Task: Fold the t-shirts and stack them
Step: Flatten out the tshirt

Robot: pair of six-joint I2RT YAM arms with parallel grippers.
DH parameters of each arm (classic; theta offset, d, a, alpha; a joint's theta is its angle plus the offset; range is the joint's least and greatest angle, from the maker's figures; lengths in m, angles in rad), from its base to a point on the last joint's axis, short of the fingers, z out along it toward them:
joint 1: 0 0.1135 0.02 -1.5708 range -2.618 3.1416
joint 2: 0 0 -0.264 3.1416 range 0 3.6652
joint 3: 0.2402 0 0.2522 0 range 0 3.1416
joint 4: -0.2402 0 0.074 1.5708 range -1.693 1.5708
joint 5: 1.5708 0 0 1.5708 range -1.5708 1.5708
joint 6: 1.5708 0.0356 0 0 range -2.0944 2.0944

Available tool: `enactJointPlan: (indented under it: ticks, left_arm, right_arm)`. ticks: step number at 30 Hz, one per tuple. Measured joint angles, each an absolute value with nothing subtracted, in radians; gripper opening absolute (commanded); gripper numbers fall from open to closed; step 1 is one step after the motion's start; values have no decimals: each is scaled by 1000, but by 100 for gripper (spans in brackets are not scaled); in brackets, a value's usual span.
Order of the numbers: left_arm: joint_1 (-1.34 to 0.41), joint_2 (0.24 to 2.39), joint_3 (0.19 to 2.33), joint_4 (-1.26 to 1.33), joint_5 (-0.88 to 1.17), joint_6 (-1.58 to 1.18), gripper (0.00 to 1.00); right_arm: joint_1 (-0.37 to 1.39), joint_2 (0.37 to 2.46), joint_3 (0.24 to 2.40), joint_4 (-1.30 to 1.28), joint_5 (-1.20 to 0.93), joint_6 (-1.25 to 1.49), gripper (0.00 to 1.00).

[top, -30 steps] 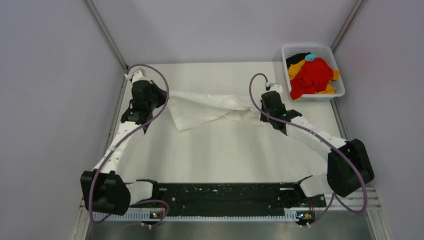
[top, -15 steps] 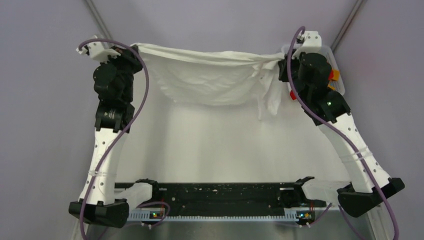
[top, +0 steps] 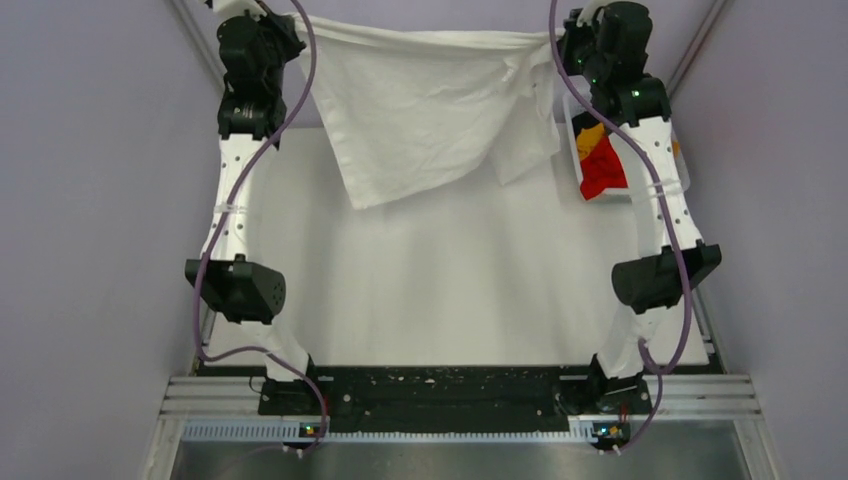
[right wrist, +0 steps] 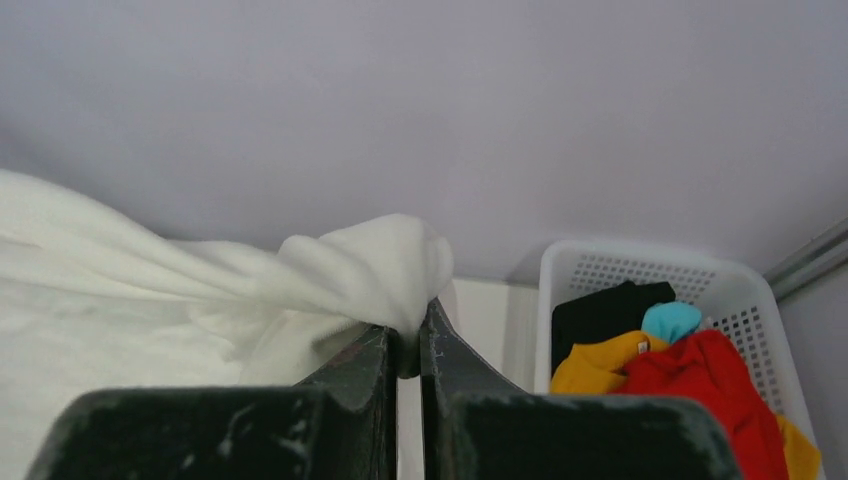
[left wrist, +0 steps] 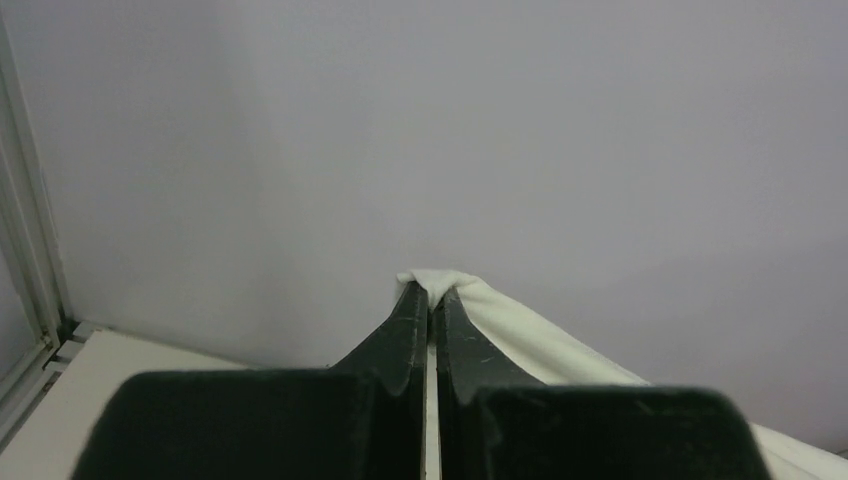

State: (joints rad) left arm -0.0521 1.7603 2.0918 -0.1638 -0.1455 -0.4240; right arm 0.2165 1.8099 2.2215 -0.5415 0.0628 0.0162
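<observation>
The white t-shirt [top: 420, 105] hangs stretched above the table, so my right gripper will lower and pull back, bringing the bunched fold down onto it.
The large white t-shirt [top: 420, 105] hangs stretched in the air between my two raised grippers, high over the table's far half. My left gripper [top: 290, 22] is shut on its left top corner, seen as white cloth [left wrist: 470, 300] pinched at the fingertips in the left wrist view. My right gripper [top: 558, 40] is shut on a bunched fold of the shirt [right wrist: 350, 265]. Red [right wrist: 715, 385], yellow-orange [right wrist: 590, 370], black [right wrist: 600, 312] and light blue [right wrist: 670, 320] t-shirts lie heaped in the basket.
The white mesh basket [top: 572, 125] stands at the far right, partly behind my right arm; its rim also shows in the right wrist view [right wrist: 545, 300]. Grey walls close in on three sides. The white table [top: 450, 290] lies below the hanging shirt.
Both arms have lifted from the table to full height, carrying the white t-shirt up off the surface and spreading it wide between them.
</observation>
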Motion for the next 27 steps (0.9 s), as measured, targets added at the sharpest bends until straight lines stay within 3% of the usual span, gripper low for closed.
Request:
enactJointPlan:
  ticks: [6,8,11,13,15,16,17,18,21,22,27]
  left_arm:
    - [-44,1762,2103,-177,-121,-424,0]
    - [-44,1685,1978,-144,-128,-419,0]
    - [-44,1494,1655,-101,-164,-420,0]
    - [-45,1371,1435,-93,-198,-432,0]
    - [-45,1280,1232,-86,-234,-461,0]
    - [-44,1247,1129,-99,-257,-483,3]
    - [-43,1237,1070,-117,-272,-496,5]
    - [-41,1235,1016,-144,-287,-508,18]
    - [-38,1254,918,-271,-340,-539,66]
    - [-38,1262,910,-325,-367,-557,74]
    - [-33,1265,933,-422,-443,-610,86]
  right_arm:
    - [214,1796,2254,-559,29,-64,2]
    - [214,1712,2128,-549,20,-87,7]
    - [214,1546,1872,-602,-12,-96,10]
    - [219,1443,1695,-658,-45,-79,18]
    - [243,1362,1523,-710,-66,-52,47]
    - [259,1339,1451,-734,-63,-35,66]
    - [281,1326,1387,-759,-60,-14,78]
    - [310,1323,1327,-788,-48,-1,86]
    - [377,1358,1215,-851,-25,53,93]
    - [392,1377,1188,-870,-13,70,94]
    - [395,1419,1166,-905,68,131,95]
